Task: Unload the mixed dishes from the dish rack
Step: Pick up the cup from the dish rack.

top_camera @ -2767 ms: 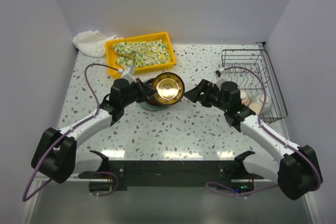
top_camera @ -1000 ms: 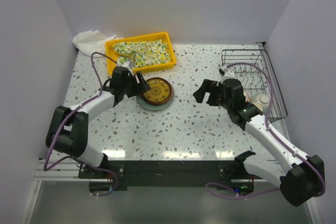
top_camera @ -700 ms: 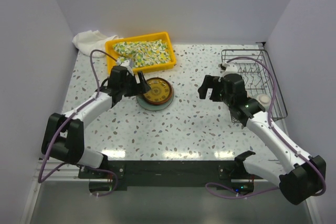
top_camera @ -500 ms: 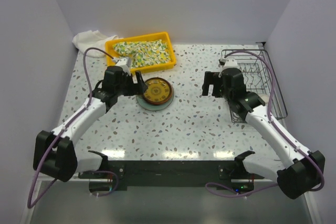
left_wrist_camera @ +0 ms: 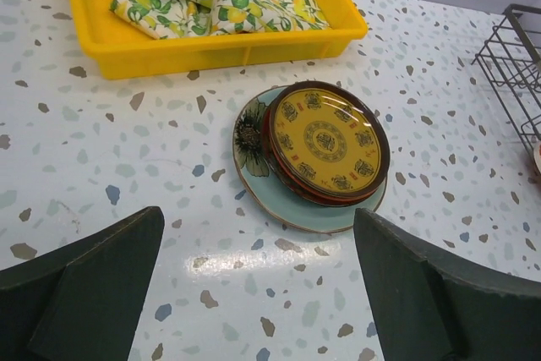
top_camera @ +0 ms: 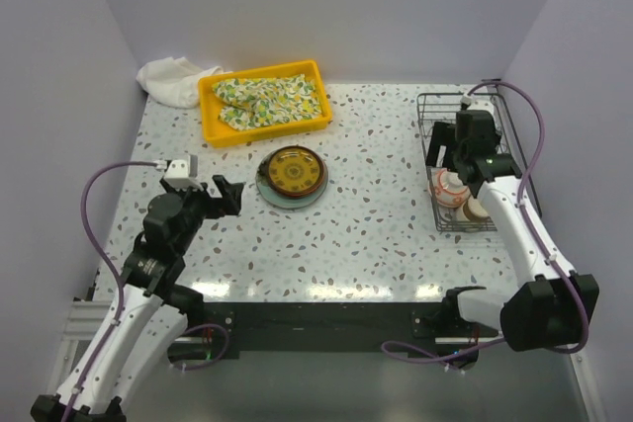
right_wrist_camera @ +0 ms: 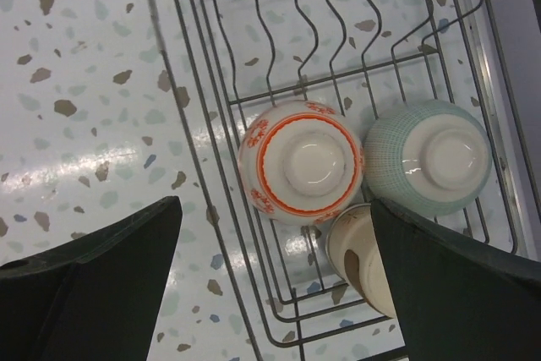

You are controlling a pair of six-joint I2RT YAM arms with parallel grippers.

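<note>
My right gripper should next move down and back past the red-patterned bowl, until its fingers are on either side of the small tan cup (top_camera: pixel 476 211) (right_wrist_camera: pixel 363 255), because the cup is in front of both bowls.
The dish rack (top_camera: pixel 427 98) stands at the right. Inside it a red-patterned white bowl (right_wrist_camera: pixel 302 161) and a celadon bowl (right_wrist_camera: pixel 429 158) lie upside down, with a small tan cup (right_wrist_camera: pixel 363 255), also upside down, just in front. My right gripper (right_wrist_camera: pixel 276 226) hovers open above the red-patterned bowl (top_camera: pixel 452 187), touching nothing. At the table's middle a brown-yellow patterned plate (left_wrist_camera: pixel 325 141) rests on a pale green-blue plate (left_wrist_camera: pixel 296 209). My left gripper (left_wrist_camera: pixel 259 234) is open and empty, pulled back to the near left of those plates (top_camera: pixel 292 173).
A yellow tray (top_camera: pixel 267 132) with a floral cloth (top_camera: pixel 269 98) sits at the back, just behind the plates. A white rag (top_camera: pixel 168 81) lies at the tray's left. The rack's upright tines (right_wrist_camera: pixel 279 31) rise behind the bowls.
The left gripper has opened, let go of the patterned plate and drawn back to the near left. The right arm has swung right, from mid-table to above the rack.
</note>
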